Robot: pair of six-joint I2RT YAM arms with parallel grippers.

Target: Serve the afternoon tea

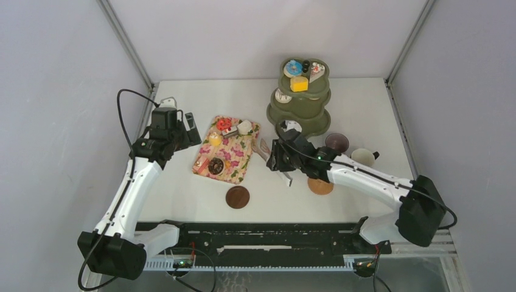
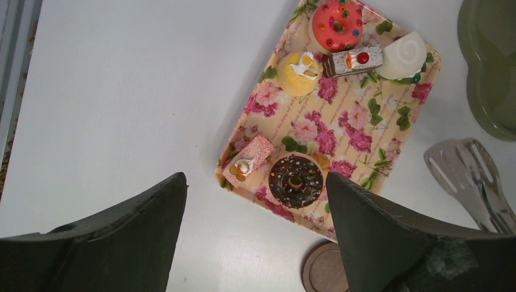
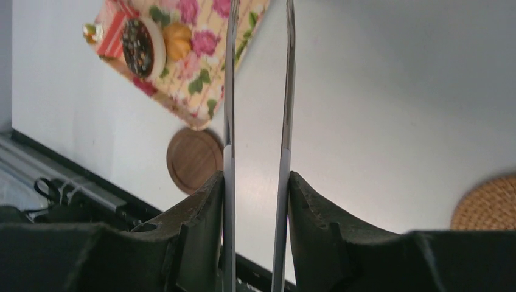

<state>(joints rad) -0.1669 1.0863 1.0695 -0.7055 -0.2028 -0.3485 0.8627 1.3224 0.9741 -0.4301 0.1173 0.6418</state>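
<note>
My right gripper should next move outward and to the left in the top view to pinch the white roll (image 1: 244, 127), because the tongs are spread and still short of it.
The floral tray (image 1: 226, 157) holds a red donut (image 2: 336, 24), a yellow pastry (image 2: 299, 66), a dark cake slice (image 2: 353, 59), a white roll (image 2: 404, 55), a pink cake slice (image 2: 248, 161) and a chocolate donut (image 2: 296, 180). A blue donut (image 1: 292, 67), a yellow cube (image 1: 299, 84) and a cake slice (image 1: 316, 72) sit on top of the green tiered stand (image 1: 301, 109). The mauve mug (image 1: 336, 143) and the black, white-lined mug (image 1: 363, 157) stand right of it. My left gripper (image 2: 255, 182) is open and empty above the tray's near left edge. My right gripper (image 3: 255, 182) is part open around the tongs (image 3: 228, 91), right of the tray.
A dark wooden coaster (image 1: 237, 196) lies in front of the tray. A wicker coaster (image 1: 320, 185) lies under my right forearm. The tongs' tips (image 2: 468, 176) reach toward the tray's right edge. Grey walls enclose the table on three sides.
</note>
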